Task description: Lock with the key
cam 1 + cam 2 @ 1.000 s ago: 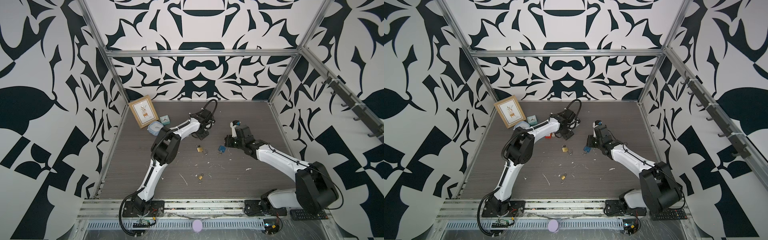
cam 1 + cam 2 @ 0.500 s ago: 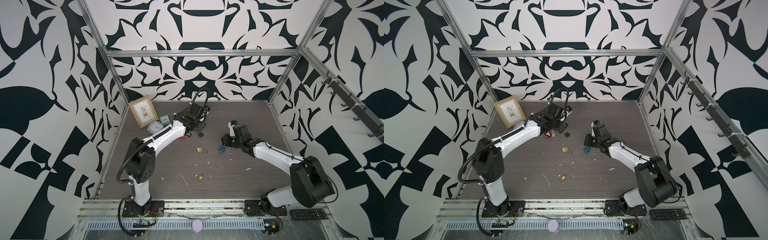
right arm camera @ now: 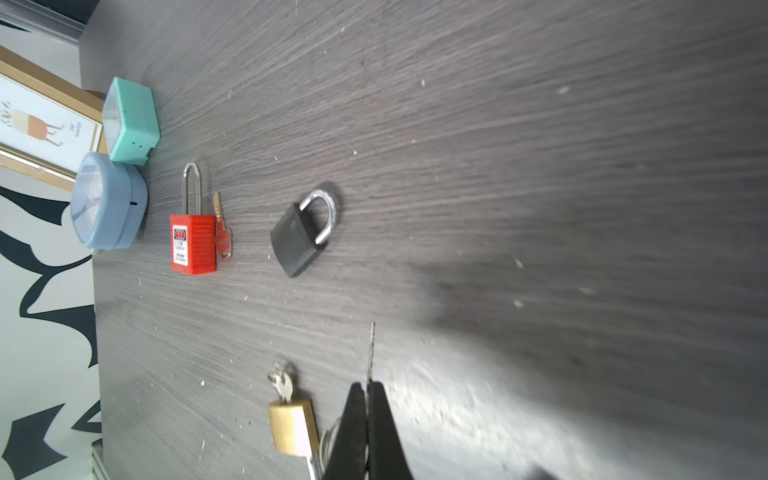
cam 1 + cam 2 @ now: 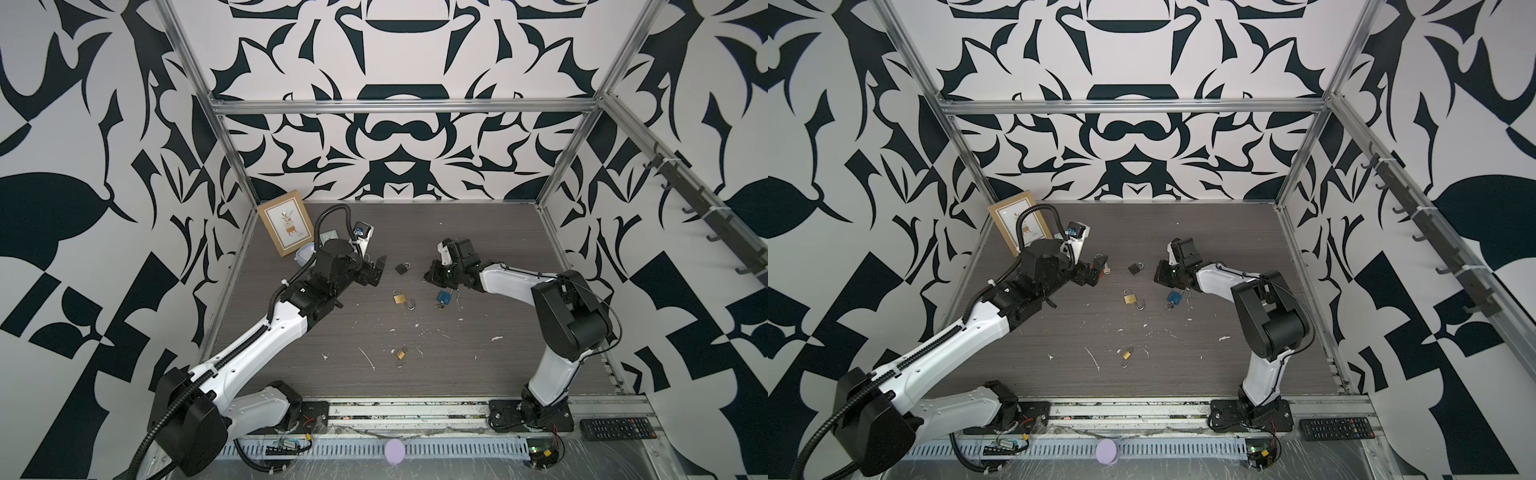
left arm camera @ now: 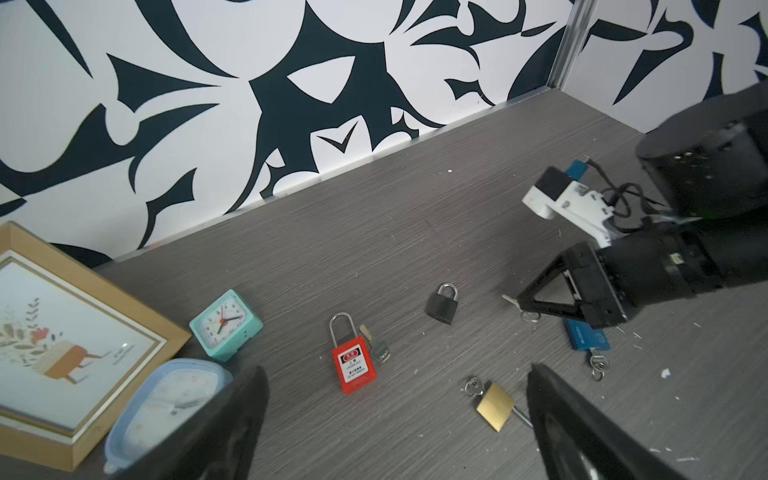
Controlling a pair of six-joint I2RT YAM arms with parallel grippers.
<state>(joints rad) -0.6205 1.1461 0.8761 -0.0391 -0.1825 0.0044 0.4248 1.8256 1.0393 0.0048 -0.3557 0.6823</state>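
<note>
My right gripper should next move in toward the padlock, go down and release the thin silver key [image 3: 372,353] on the bare tabletop [image 3: 334,268] beside the black padlock's shackle.
A black padlock [image 4: 402,268] [image 4: 1134,268] [image 5: 442,305] [image 3: 297,241] lies flat on the dark table with its shackle closed, between my two grippers. My left gripper [image 4: 376,270] [image 5: 395,415] is open and empty, just left of the black padlock. Below it lies a red padlock [image 5: 353,365] [image 3: 192,245] with a loose key beside it. My right gripper [image 4: 430,276] [image 3: 368,384] is shut on a thin silver key [image 3: 372,353] [image 5: 509,300], whose blade points toward the black padlock from the right.
A brass padlock [image 4: 400,298] [image 5: 494,406] with a key in it and a blue padlock [image 4: 443,296] lie mid-table; a small brass padlock [image 4: 400,354] lies nearer the front. A picture frame [image 4: 286,226], teal clock [image 5: 226,326] and blue clock [image 5: 170,399] stand back left.
My left gripper has opened wide and drawn back to the left, leaving the black padlock on the table. The right gripper, still shut on the key, has moved lower and closer to the black padlock.
</note>
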